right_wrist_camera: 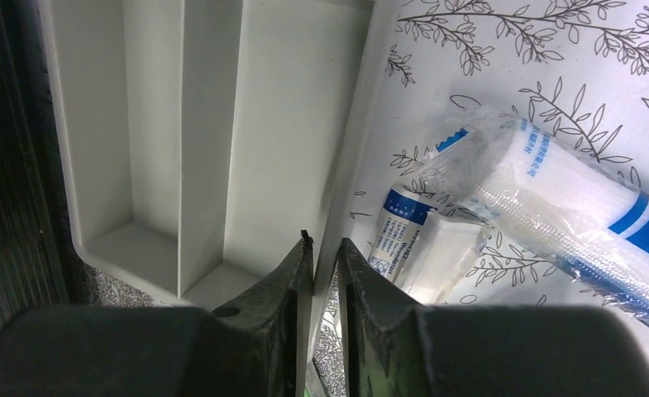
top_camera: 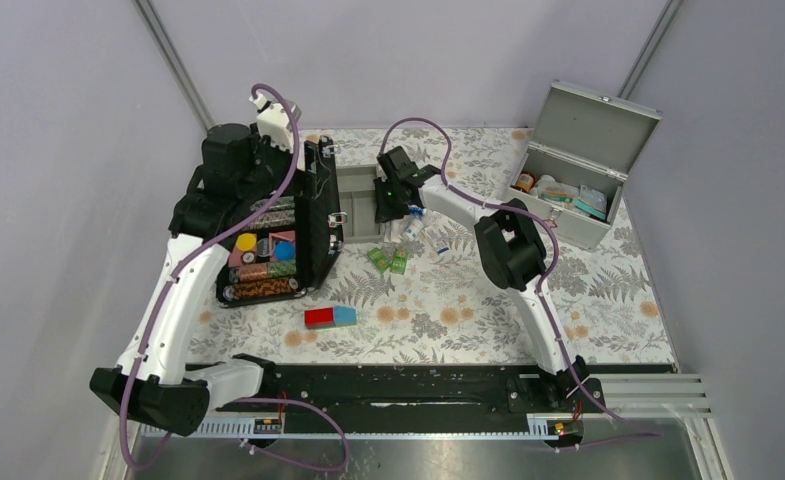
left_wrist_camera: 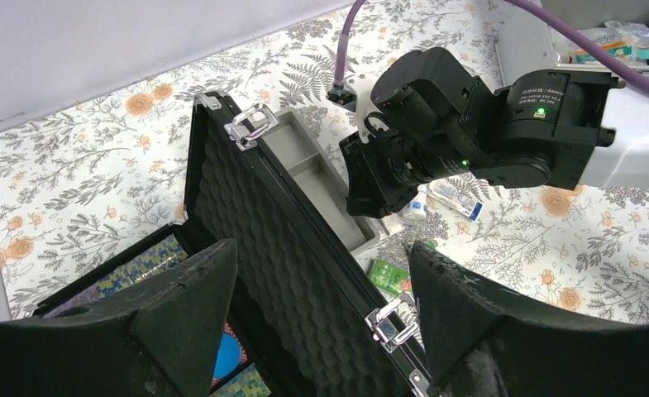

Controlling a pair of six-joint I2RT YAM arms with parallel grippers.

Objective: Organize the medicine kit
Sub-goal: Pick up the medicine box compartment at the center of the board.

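My right gripper should lift the tray (top_camera: 356, 196) next and carry it back onto the bare tabletop, to the gripper's right in the top view, and release it there.
A grey divided tray (top_camera: 356, 196) lies on the table between the open black case (top_camera: 268, 235) and a pile of supplies. My right gripper (right_wrist_camera: 325, 248) is shut on the tray's right wall (right_wrist_camera: 350, 149); it also shows in the top view (top_camera: 389, 212). Next to it lie a wrapped bandage roll (right_wrist_camera: 552, 207) and a small white tube (right_wrist_camera: 395, 231). My left gripper (left_wrist_camera: 321, 248) is open and empty above the case's foam lid (left_wrist_camera: 271, 240). In the top view it (top_camera: 293, 150) is over the case's back edge. The grey metal medicine kit (top_camera: 578, 170) stands open at the back right with items inside.
Green packets (top_camera: 388, 260) lie in front of the tray, also in the left wrist view (left_wrist_camera: 387, 275). A red and blue box (top_camera: 330, 317) lies at the front left of the table. The black case holds several coloured blocks (top_camera: 263, 255). My right arm (left_wrist_camera: 470, 124) reaches over the tray.
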